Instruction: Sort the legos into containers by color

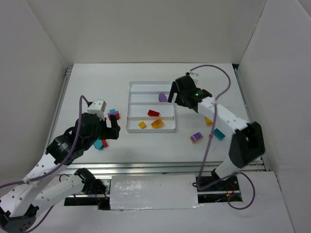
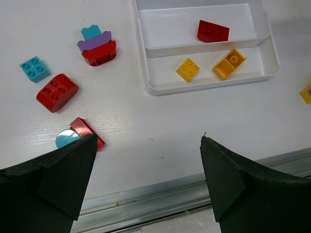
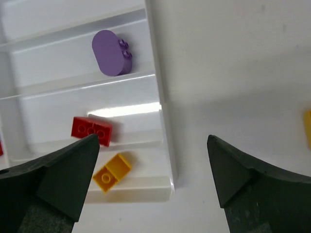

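Note:
The purple-and-yellow lego is still loose outside the tray [image 1: 146, 89], so I will next move my right gripper back and down and turn it onto its purple top [image 1: 197, 136].
The white tray [image 1: 146, 89] holds four long containers. A purple lego [image 1: 163, 97] lies in the second one from the back, a red lego [image 1: 154, 113] in the third, and two yellow legos [image 1: 142, 124] [image 1: 157, 124] in the nearest. My right gripper [image 1: 174, 95] hangs open and empty over the tray's right end [image 3: 163, 121]; the purple lego [image 3: 112, 53] lies ahead of it to the left. My left gripper [image 2: 148, 137] is open and empty over the table. Loose red, teal and purple legos [image 2: 97, 46] [image 2: 57, 92] [image 2: 34, 69] lie ahead to its left.
A purple-and-yellow lego [image 1: 196, 138], a teal one [image 1: 219, 134] and a yellow one [image 1: 209, 121] lie right of the tray. A red lego beside a round teal one lies on the table, well [image 2: 87, 133] below the left fingertip. An aluminium rail [image 2: 170, 204] runs along the near table edge. White walls enclose the table.

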Robot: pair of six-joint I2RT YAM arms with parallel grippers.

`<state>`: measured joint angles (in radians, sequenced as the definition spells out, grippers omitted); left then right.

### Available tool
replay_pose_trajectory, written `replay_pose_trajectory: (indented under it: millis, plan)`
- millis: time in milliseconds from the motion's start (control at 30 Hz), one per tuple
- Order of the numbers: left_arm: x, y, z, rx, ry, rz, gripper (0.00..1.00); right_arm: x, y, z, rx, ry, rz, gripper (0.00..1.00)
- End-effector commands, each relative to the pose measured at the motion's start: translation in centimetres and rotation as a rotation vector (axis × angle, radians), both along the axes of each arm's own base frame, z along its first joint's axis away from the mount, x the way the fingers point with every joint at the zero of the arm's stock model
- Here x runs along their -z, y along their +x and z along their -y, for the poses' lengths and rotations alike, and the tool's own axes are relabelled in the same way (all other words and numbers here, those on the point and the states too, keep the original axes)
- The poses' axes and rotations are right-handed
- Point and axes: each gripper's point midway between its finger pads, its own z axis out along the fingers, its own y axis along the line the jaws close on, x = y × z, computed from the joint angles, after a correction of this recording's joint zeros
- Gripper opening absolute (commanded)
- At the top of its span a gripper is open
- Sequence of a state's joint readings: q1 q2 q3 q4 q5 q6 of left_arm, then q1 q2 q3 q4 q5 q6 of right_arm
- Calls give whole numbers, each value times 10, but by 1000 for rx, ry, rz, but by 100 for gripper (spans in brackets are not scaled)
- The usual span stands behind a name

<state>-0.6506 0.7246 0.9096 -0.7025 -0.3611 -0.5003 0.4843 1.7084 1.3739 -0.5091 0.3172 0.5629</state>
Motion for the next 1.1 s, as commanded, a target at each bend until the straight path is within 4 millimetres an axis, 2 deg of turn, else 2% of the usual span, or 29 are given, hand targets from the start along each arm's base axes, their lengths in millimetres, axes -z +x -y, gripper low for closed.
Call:
replay_pose_trajectory:
  millis: [0,33,67,100,133,167,200,233,267,333,567,767,867,933,967,1033,1067]
  plan:
    - [-6,4,1,-2,-17,31,100,-43,-45,36,129,67,109,100]
    - [-5,3,2,9,-16,26,99,-42,-56,43,142,69,106,100]
    - [-5,4,3,11,-15,24,100,-19,-77,53,150,48,52,100]
    - [-4,4,3,12,-14,20,99,-27,-88,59,167,81,78,100]
    - [-3,4,4,15,-13,17,100,-24,-97,63,183,89,72,100]
    - [-3,4,5,19,-15,16,99,-5,-113,72,196,70,27,100]
    - [-3,4,4,18,-17,15,99,-6,-121,74,223,109,36,100]
    - [-3,3,4,18,-18,16,99,10,-134,80,243,99,-4,100]
    - [-5,3,4,21,-25,22,100,11,-138,88,318,123,8,100]
    - [-6,2,4,21,-32,29,100,30,-147,93,345,119,-11,100]
    - [-9,-2,2,19,-46,44,100,73,-156,89,389,135,-99,100]
    - [-10,-2,3,27,-44,44,99,97,-154,88,403,118,-146,95]
    - [-10,-2,3,28,-45,46,100,99,-154,89,409,110,-155,92]
    - [-12,-2,3,26,-49,53,100,99,-154,92,421,114,-146,87]
    - [-12,-2,3,26,-51,54,99,98,-153,93,426,124,-142,78]
    - [-12,-3,2,24,-50,54,100,101,-156,94,419,147,-153,68]
    - [-12,-3,2,25,-53,55,99,101,-154,98,432,158,-153,59]
